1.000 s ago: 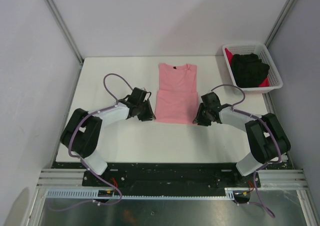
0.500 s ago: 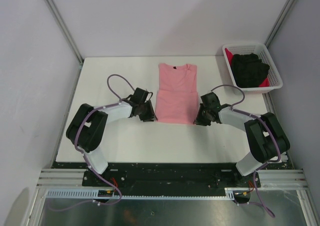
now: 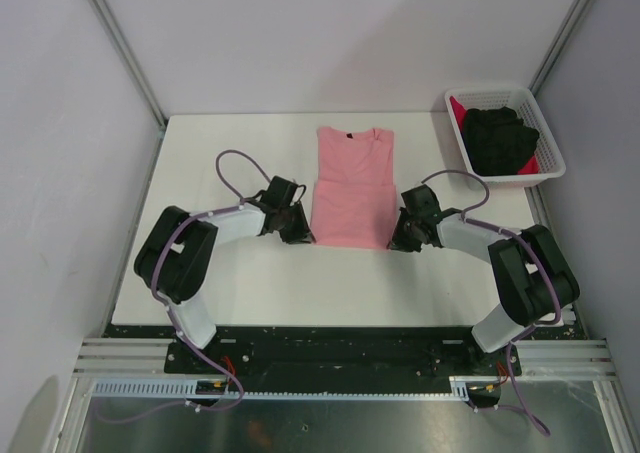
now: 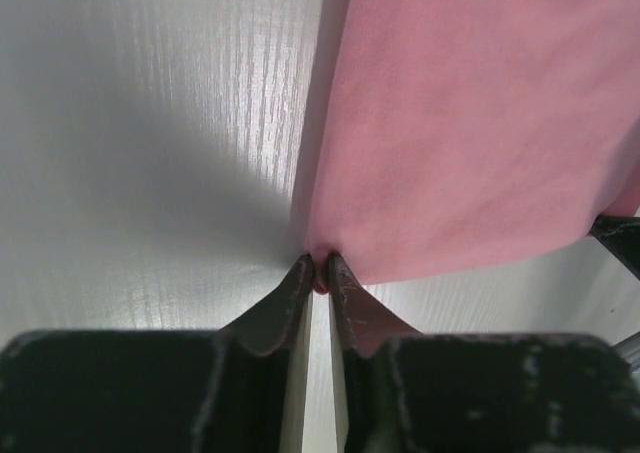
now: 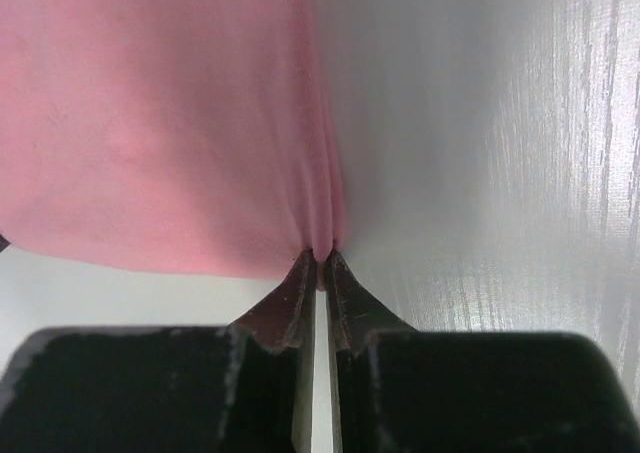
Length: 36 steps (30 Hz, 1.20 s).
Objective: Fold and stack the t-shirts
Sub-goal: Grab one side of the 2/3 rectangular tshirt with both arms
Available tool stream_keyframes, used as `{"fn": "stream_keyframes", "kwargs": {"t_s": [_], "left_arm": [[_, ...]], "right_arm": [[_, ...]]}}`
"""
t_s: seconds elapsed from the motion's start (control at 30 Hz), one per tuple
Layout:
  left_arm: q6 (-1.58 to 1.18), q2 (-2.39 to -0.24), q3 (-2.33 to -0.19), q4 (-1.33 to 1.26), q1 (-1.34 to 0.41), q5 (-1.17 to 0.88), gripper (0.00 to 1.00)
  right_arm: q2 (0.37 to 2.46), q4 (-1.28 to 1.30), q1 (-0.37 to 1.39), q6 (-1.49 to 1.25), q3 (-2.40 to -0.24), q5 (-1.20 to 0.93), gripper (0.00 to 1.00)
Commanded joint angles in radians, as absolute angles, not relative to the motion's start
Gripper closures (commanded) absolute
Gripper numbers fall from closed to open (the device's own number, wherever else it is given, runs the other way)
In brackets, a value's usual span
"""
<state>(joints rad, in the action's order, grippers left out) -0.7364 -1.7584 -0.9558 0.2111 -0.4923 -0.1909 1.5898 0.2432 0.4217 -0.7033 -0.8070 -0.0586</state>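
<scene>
My right gripper rises next and carries its pinched corner of the shirt outward and down onto the shirt's far corner nearest the basket to release, the neck end still uncovered.
The salmon-pink t-shirt (image 3: 352,188) lies flat in the middle of the table, sleeves folded in, its dark neck label at the far end. My left gripper (image 3: 305,236) is shut on the shirt's near left corner (image 4: 322,273). My right gripper (image 3: 393,241) is shut on the near right corner (image 5: 322,256). Both pinch the cloth low at the table surface. The black t-shirt (image 3: 500,138) lies crumpled on the bright red t-shirt (image 3: 459,110) in the basket.
The white lattice basket (image 3: 549,138) stands at the back right corner of the white table (image 3: 230,143). Grey walls and metal frame posts enclose the table on three sides.
The left arm has drawn in toward the shirt's near left corner over the last second. The right arm has barely moved. The shirt lies as before.
</scene>
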Motion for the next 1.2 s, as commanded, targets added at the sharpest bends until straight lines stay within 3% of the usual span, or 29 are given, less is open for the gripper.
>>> {"fn": "stream_keyframes", "kwargs": {"t_s": [0.0,0.07,0.17,0.4,0.87,1.17], "left_arm": [[-0.757,-1.776,-0.955,0.213,-0.499,-0.204,0.88],[-0.769,-1.757,-0.946,0.213,-0.502,-0.205,0.96],[-0.788,-1.699,-0.919,0.214,-0.511,-0.200,1.00],[-0.825,-1.497,-0.755,0.215,-0.574,-0.185,1.00],[-0.998,-0.920,-0.406,0.283,-0.785,-0.105,1.00],[-0.953,-0.900,-0.547,0.327,-0.768,-0.032,1.00]], "right_arm": [[1.587,0.261,0.426,-0.698,-0.805,-0.059,0.94],[1.575,0.268,0.426,-0.695,-0.805,-0.059,0.98],[1.552,0.293,0.429,-0.687,-0.805,-0.052,1.00],[1.401,0.385,0.493,-0.693,-0.754,-0.032,1.00],[0.855,0.656,0.766,-0.913,-0.573,0.078,1.00],[0.931,0.678,0.752,-0.851,-0.717,0.156,1.00]]}}
